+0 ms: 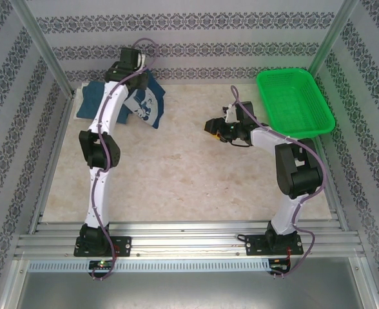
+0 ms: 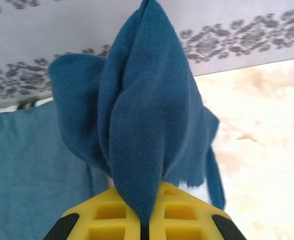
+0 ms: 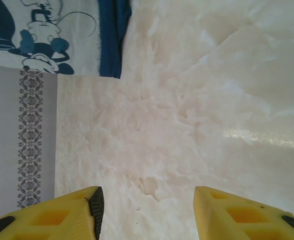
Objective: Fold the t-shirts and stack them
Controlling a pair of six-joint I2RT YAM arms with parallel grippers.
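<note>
The navy t-shirt [image 1: 145, 103] still hangs from my left gripper mostly beside the teal t-shirt, so my left gripper will next move toward the side and down to release the fold over the teal t-shirt's far corner [image 1: 87, 88].
Two t-shirts lie at the table's far left by the back wall. The dark navy t-shirt [image 1: 145, 103] carries a white cartoon print, and the lighter teal t-shirt [image 1: 89, 102] lies to its left. My left gripper [image 1: 131, 74] hangs over them. In the left wrist view that left gripper [image 2: 148, 222] is shut on a raised fold of the navy t-shirt [image 2: 142, 120], with the teal t-shirt [image 2: 27, 170] below at the left. My right gripper [image 1: 213, 126] hovers mid-table. In its wrist view the right gripper [image 3: 144, 210] is open over bare table, the navy t-shirt's print [image 3: 47, 35] far ahead.
A green mesh basket [image 1: 294, 102] stands at the back right with nothing in it. Patterned walls close in the back and both sides. The marbled table [image 1: 189, 180] lies bare between the arms and toward the front edge.
</note>
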